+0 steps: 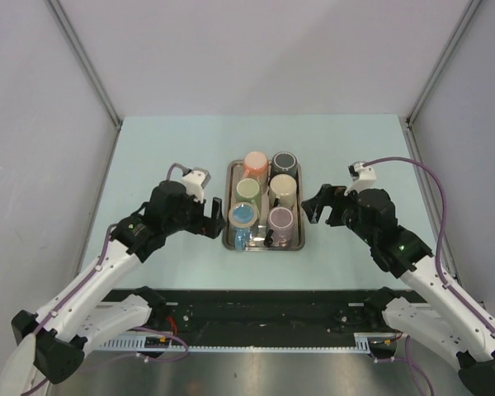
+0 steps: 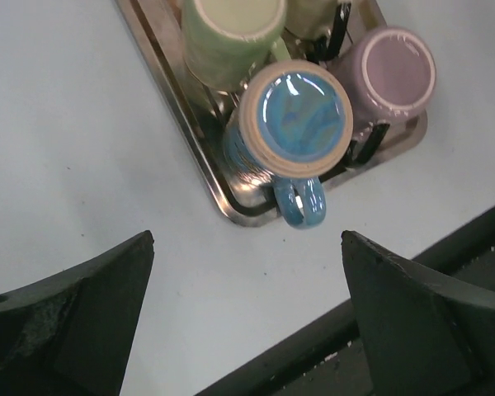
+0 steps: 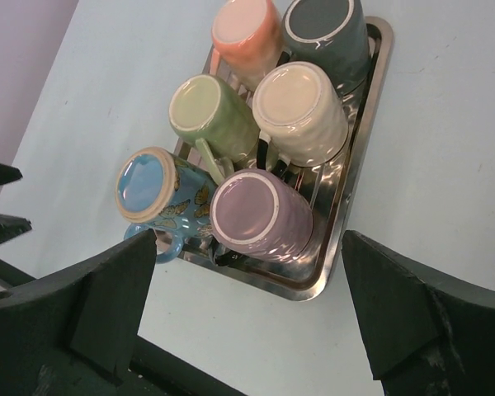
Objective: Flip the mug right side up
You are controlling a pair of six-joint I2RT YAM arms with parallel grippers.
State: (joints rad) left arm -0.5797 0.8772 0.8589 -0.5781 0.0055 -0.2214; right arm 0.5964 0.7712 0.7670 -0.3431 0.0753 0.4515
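My left gripper shifts to the right in the top view and lowers onto the blue butterfly mug's handle (image 1: 242, 239) (image 2: 301, 203) next, since it juts clear over the tray's near rim.
Several mugs stand upside down in a metal tray (image 1: 230, 235) at the table's middle. The blue butterfly mug (image 1: 242, 216) is at the tray's near left, its handle over the near rim; it also shows in the left wrist view (image 2: 293, 132) and the right wrist view (image 3: 153, 191). A purple mug (image 1: 280, 219) (image 3: 256, 213) stands at the near right. Behind them are green (image 1: 247, 190), cream (image 1: 283, 186), orange (image 1: 256, 161) and dark grey (image 1: 283, 161) mugs. My left gripper (image 1: 215, 218) is open and empty just left of the tray. My right gripper (image 1: 315, 206) is open and empty just right of it.
The tray has a wire rack under the mugs. Grey walls (image 1: 41, 115) close in the table on the left, right and back. A black rail (image 1: 264, 309) runs along the near edge between the arm bases.
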